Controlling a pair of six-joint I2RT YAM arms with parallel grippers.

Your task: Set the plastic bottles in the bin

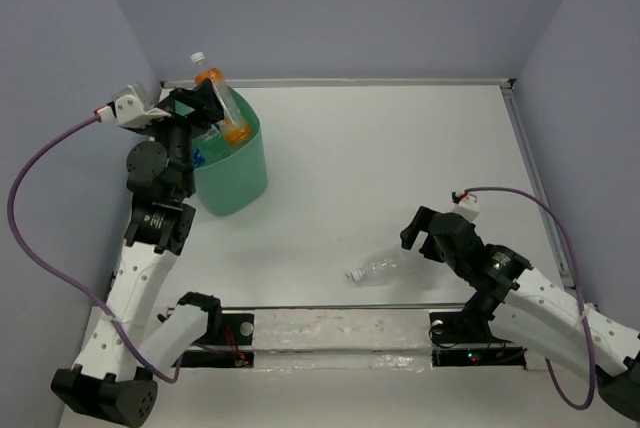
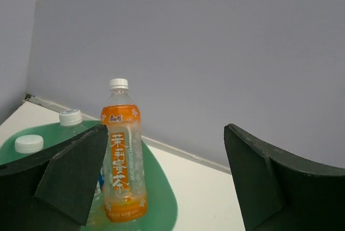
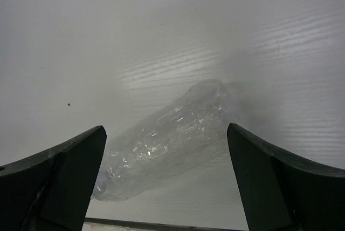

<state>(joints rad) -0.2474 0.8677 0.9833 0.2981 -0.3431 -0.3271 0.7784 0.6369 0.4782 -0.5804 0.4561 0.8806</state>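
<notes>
My right gripper lowers its open fingers around the clear bottle's capless end [image 1: 396, 258] [image 3: 201, 114] next. That end lies below it and to its left in the top view.
The mint-green bin [image 1: 240, 176] stands at the far left. An orange bottle with a white cap [image 1: 217, 93] stands tilted in it, among other bottles. In the left wrist view the orange bottle [image 2: 123, 158] is upright in the bin [image 2: 161, 198], with two more white caps [image 2: 70, 116] beside it. My left gripper [image 1: 207, 106] hovers at the bin's rim, open [image 2: 161, 188], and the orange bottle stands free near its left finger. A clear crinkly bottle [image 1: 380, 266] lies on the table. My right gripper [image 1: 418, 240] is open just right of it, its jaws still above the bottle [image 3: 172, 139].
Grey walls close in the table on three sides. A clear taped strip [image 1: 330, 333] runs along the near edge between the arm bases. A metal rail [image 1: 535, 168] edges the table's right side.
</notes>
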